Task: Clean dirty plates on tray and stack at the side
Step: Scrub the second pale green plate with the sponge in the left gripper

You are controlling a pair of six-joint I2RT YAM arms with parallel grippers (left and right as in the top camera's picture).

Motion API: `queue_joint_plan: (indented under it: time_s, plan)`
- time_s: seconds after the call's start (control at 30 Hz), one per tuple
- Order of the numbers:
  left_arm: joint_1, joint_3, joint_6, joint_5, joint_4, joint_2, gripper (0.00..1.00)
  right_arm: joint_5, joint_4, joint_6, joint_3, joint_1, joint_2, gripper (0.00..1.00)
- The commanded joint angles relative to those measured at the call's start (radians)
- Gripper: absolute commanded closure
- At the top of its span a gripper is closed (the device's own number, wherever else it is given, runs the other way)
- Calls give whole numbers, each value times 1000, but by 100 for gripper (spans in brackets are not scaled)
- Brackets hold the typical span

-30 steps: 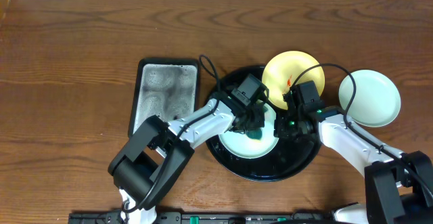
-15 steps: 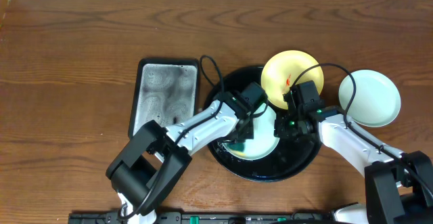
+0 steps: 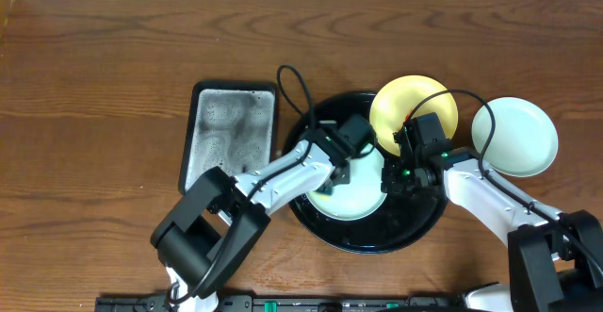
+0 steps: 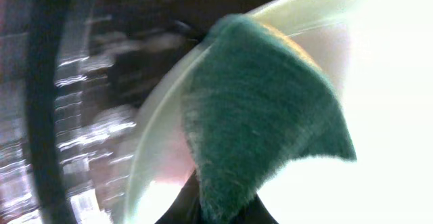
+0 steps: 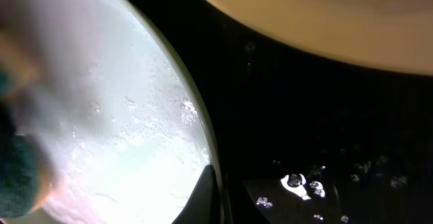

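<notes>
My left gripper moves up and to the left in the overhead view next and releases the sponge in the grey metal tray, since open room shows there.
A light blue plate lies in the black tray. My left gripper is shut on a green sponge and presses it on the plate's left part. My right gripper is shut on that plate's right rim, one finger lying on top of the rim. A pale yellow plate rests at the tray's far right edge and shows in the right wrist view. A second light blue plate sits on the table to the right of the tray.
A grey rectangular metal tray with foam in it stands left of the black tray. The black tray's floor is wet. Both arms' cables arch over the tray's far side.
My left gripper has dragged the sponge from the middle of the plate to its left side. The yellow plate has shifted slightly to the right. My right gripper has stayed put.
</notes>
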Motion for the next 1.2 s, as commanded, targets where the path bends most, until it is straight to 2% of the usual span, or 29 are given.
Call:
queue_joint_plan:
  time_s: [0.0,0.1,0.2,0.4,0.5,0.63,1.0,1.07,1.17]
  plan:
    - [11,-35,-1,335,121,43,92,129,-13,11,-14,-6,13,99]
    - [8,-41,-5,467,213,43,92,128,-12,11,-14,-6,13,99]
    - [0,-41,-10,496,240,43,92,128,-13,11,-14,-6,13,99]
    - [-11,-42,-18,495,193,43,92,128,-17,19,-14,-6,13,99]
    - [-10,-44,24,486,121,43,92,128,-16,19,-14,-6,13,99]
    - [-4,-44,27,372,7,43,92,128,-16,19,-14,-6,13,99]
    - [77,60,46,-198,-242,42,92,121,-19,18,-14,-6,13,99]
    - [80,95,68,-236,-244,42,92,121,-19,18,-14,-6,13,99]
    - [79,175,87,-219,-252,42,93,121,-19,18,-14,-6,13,99]
